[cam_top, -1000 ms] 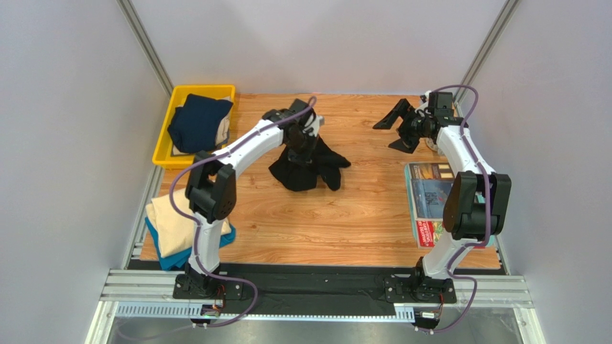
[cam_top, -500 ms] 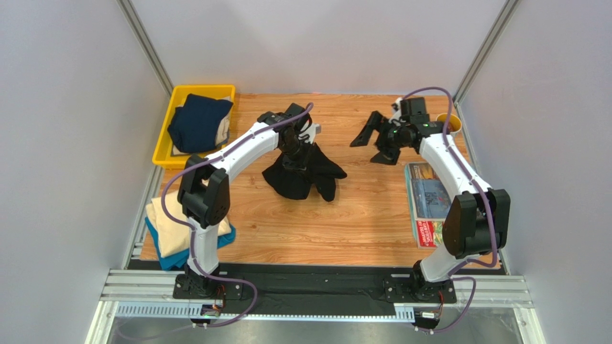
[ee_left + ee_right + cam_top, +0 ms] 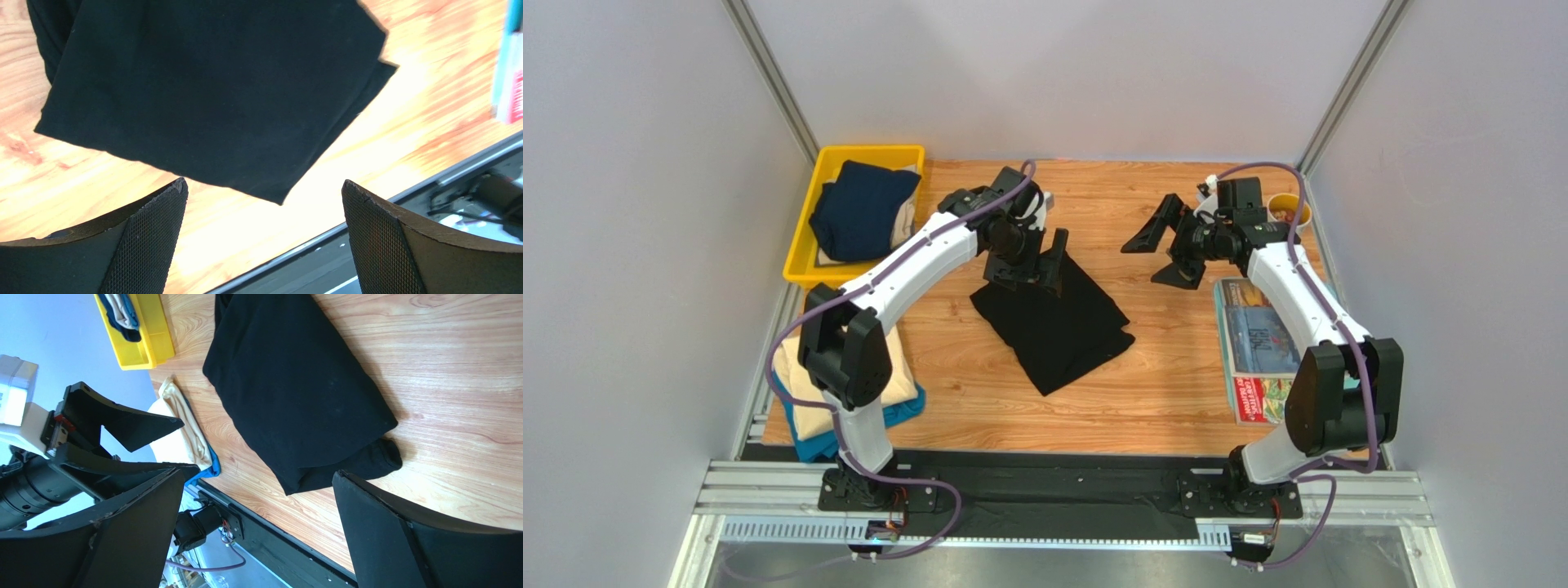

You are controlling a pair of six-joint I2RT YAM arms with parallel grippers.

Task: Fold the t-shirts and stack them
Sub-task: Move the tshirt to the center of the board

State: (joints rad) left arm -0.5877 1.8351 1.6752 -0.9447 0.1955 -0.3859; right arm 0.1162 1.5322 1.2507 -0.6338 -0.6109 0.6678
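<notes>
My right gripper needs to go down next to reach the black t-shirt beside the bunched sleeve [image 3: 1124, 332] [image 3: 387, 442], because the t-shirt's edge is apart from my open fingers.
The black t-shirt [image 3: 1059, 325] lies folded flat on the wooden table, one sleeve bunched at its right edge. My left gripper [image 3: 1026, 272] hovers open over its far end, with nothing between the fingers; the cloth [image 3: 215, 86] lies just beyond the tips of that gripper [image 3: 264, 190]. My right gripper [image 3: 1157, 254] stands open to the right of the shirt, apart from it, and sees the shirt [image 3: 294, 392] past its own tips [image 3: 258, 474]. A navy t-shirt [image 3: 860, 208] sits in the bin. A cream t-shirt [image 3: 799, 404] lies on a teal one [image 3: 811, 447] at the near left.
The yellow bin [image 3: 803, 257] stands at the far left corner. Colourful magazines [image 3: 1257, 349] lie along the right edge under the right arm. A small yellow object [image 3: 1291, 208] sits at the far right. Metal rails run along the near edge.
My left gripper went from shut on the bunched black shirt to open. The shirt now lies spread flat. The right gripper swung left toward it, still open.
</notes>
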